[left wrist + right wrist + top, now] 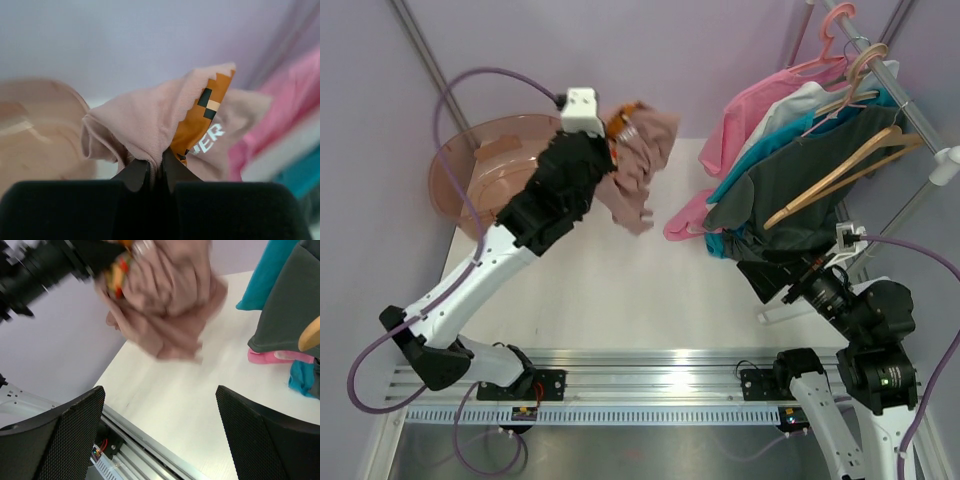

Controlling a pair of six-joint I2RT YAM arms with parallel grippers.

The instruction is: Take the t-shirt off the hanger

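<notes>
The left gripper swings over the brown bowl next, below-left of it in the top view, lowers and releases the t-shirt's fold, with the hanger bare.
My left gripper [612, 150] is shut on a bunched fold of the dusty-pink t-shirt [642, 165], holding it up over the back of the table. In the left wrist view the jaws [156, 162] pinch the t-shirt [145, 120], and an orange pixel print shows on it. The wooden hanger [840, 175] hangs bare at the rack on the right, in front of a dark grey shirt; one end of the hanger [311, 334] shows in the right wrist view. My right gripper [159, 390] is open and empty, high over the table, facing the t-shirt [170, 305].
A translucent brown bowl [480, 165] sits at the back left behind the left arm. A rack at the right carries pink [760, 110], white, teal [775, 150] and dark grey [790, 205] shirts on other hangers. The metal rail [650, 360] runs along the near edge.
</notes>
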